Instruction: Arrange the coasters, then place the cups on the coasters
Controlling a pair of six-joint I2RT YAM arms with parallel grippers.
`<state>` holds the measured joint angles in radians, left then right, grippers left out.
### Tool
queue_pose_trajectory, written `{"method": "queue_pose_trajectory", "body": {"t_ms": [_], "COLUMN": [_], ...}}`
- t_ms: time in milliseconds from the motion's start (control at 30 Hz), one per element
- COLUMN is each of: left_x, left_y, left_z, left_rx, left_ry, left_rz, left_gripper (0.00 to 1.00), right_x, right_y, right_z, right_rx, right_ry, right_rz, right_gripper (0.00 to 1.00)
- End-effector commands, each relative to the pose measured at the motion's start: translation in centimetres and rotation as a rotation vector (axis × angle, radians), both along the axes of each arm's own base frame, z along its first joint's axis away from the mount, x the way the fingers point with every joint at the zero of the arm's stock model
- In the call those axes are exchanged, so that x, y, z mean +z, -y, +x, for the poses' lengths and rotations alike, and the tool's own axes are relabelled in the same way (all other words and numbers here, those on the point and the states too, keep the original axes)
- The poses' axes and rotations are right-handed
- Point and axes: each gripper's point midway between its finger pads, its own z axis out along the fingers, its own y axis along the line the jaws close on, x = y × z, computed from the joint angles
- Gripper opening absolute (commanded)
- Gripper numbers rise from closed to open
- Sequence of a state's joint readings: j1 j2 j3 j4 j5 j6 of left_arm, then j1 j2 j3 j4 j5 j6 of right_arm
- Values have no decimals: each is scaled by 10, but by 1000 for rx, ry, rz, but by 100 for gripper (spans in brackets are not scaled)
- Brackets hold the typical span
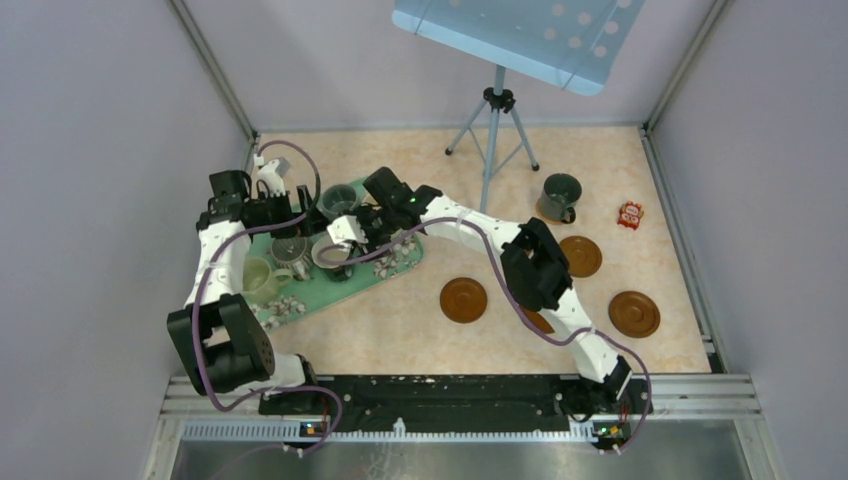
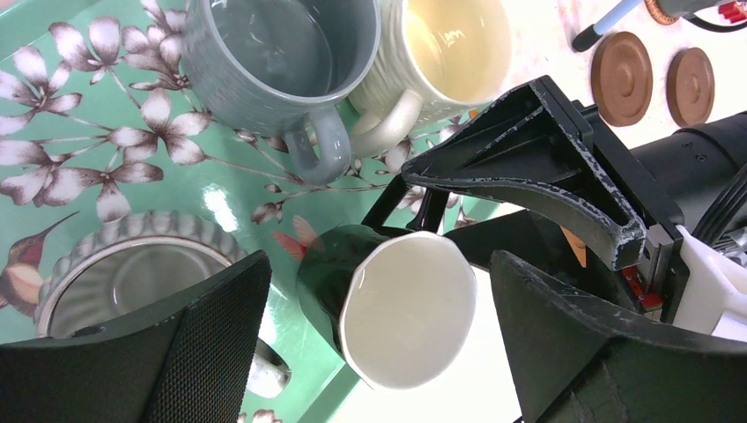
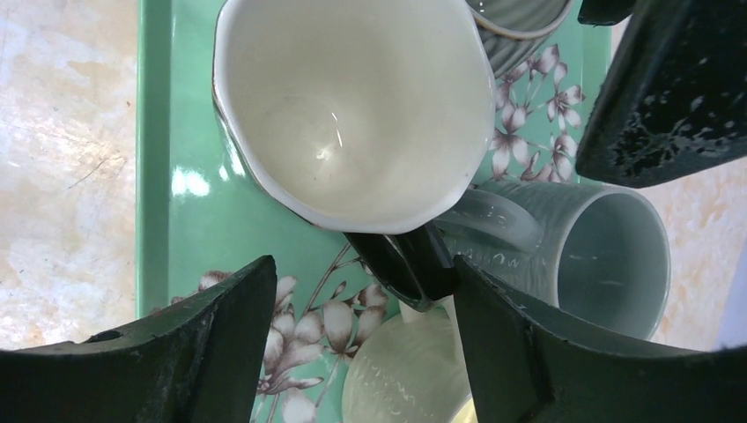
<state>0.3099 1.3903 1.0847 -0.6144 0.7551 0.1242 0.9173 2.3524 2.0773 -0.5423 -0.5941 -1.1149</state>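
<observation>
I should draw my right gripper back first, then close its fingers straight on the slanted dark handle.
Several cups stand on a green floral tray [image 1: 372,276]. The dark cup with the cream inside [image 3: 352,106] sits under my right gripper [image 3: 363,269], which is open. Its dark handle [image 3: 410,263] lies between the jaws, against the right-hand finger. My left gripper [image 2: 379,264] hovers open over the same cup [image 2: 408,308] without touching it. Around it stand a grey-blue cup [image 2: 282,62], a cream cup [image 2: 449,44] and a ribbed grey cup [image 2: 132,273]. A dark green-grey cup [image 1: 560,197] stands alone on the table. Brown coasters [image 1: 463,299] [image 1: 580,256] [image 1: 634,313] lie at the right.
A pale green cup [image 1: 258,278] stands at the tray's near left end. A small red packet [image 1: 630,214] lies at the far right. A tripod [image 1: 492,130] with a blue panel stands at the back. My right arm [image 1: 530,265] crosses above the coasters and hides part of one.
</observation>
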Motion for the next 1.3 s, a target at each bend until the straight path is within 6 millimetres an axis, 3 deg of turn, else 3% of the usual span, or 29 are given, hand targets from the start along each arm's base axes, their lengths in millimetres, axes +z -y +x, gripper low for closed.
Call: {"method": "queue_pose_trajectory", "body": {"t_ms": [0,200,733,1067,1267], "left_x": [20,23,29,33,31], "left_y": [2,1,2,-4,-7], "left_z": [3,2,1,5,5], "left_rx": [-13,-7,-13,19,28], "left_ry": [65,71,97,96,92], "left_rz": [-19,-11,-22,-18,-20], "left_gripper": [99,99,99,99,99], "right_x": [28,41,39,13,11], "right_y": [-10,-6,6,2,-1], "right_z": [-5,-15,-30,-30,-28], "right_rx": [15,13,-28,-145,-171], "right_ry": [6,-42,-154,-198,-214], "right_rz": [53,58,23,-25,-13], "right_gripper": [70,60,52,48,45]}}
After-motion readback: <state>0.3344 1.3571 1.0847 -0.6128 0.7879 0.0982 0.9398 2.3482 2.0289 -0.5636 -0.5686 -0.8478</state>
